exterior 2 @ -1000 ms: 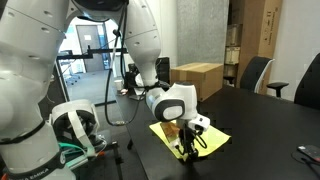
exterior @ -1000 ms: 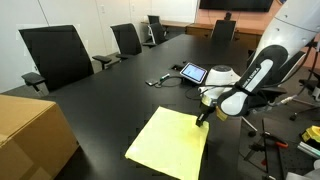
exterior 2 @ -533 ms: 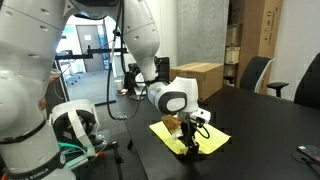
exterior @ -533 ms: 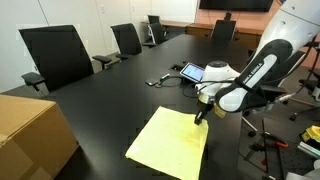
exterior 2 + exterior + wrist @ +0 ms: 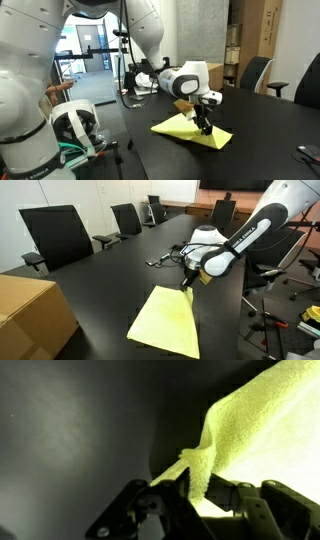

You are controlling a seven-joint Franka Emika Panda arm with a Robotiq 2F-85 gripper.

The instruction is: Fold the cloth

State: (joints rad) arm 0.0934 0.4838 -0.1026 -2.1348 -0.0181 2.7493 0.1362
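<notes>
The cloth's raised corner needs to go outward with my gripper, over the cloth to its outer corner (image 5: 156, 290), and be released there, because that corner lies outward of my gripper.
The pale-yellow cloth (image 5: 165, 323) lies on the black table, seen in both exterior views (image 5: 190, 129). My gripper (image 5: 187, 283) is shut on one corner of the cloth and holds that corner lifted above the table, so the cloth rises in a peak (image 5: 203, 118). In the wrist view the pinched yellow fabric (image 5: 200, 463) stands between the dark fingers (image 5: 197, 488) and spreads away to the upper right.
A tablet (image 5: 190, 251) and cables (image 5: 160, 259) lie beyond the cloth. A tan cardboard box (image 5: 30, 310) stands at the table's near corner, also in an exterior view (image 5: 200, 78). Black office chairs (image 5: 55, 235) line the table's side.
The gripper has moved up and across the cloth with the corner in it, lifting that edge off the table and pulling it over the rest of the cloth.
</notes>
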